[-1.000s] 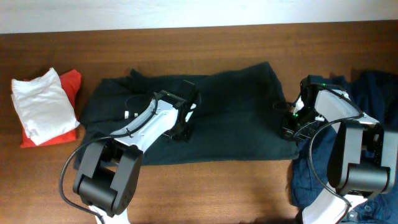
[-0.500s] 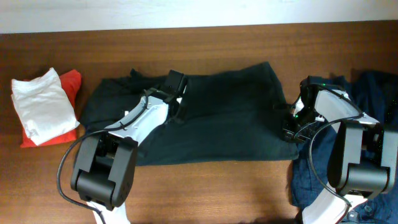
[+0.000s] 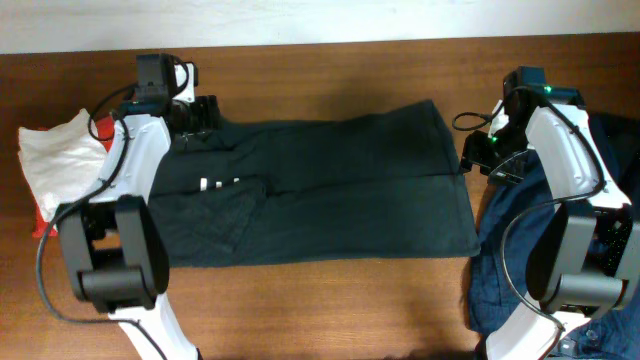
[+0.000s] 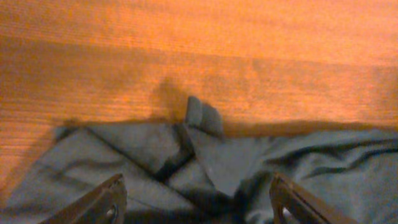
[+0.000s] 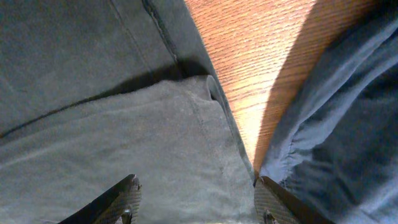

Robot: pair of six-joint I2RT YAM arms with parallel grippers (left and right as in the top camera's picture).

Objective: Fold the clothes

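My left gripper is open, and the crumpled corner of the dark garment lies untouched below its fingers. So I will lower the gripper onto that cloth and close it there.
A dark garment [image 3: 330,190] lies spread flat across the table, with small white marks [image 3: 220,183] on its left half. My left gripper [image 3: 198,115] hovers over its far left corner and stands open; in the left wrist view the crumpled corner [image 4: 199,134] lies on the wood between the spread fingers [image 4: 107,200], untouched. My right gripper [image 3: 488,150] is open over the garment's right edge [image 5: 186,143], its fingers [image 5: 121,202] apart with nothing between them.
A folded white cloth [image 3: 55,165] rests on a red one [image 3: 42,225] at the left edge. A heap of blue clothes [image 3: 495,285] lies at the right, touching the dark garment's edge [image 5: 336,112]. Bare wood [image 4: 199,50] runs along the far side.
The left gripper travelled from the garment's middle to its far left corner, open and empty, leaving the cloth where it lay. The right gripper let go and shifted toward the far side.
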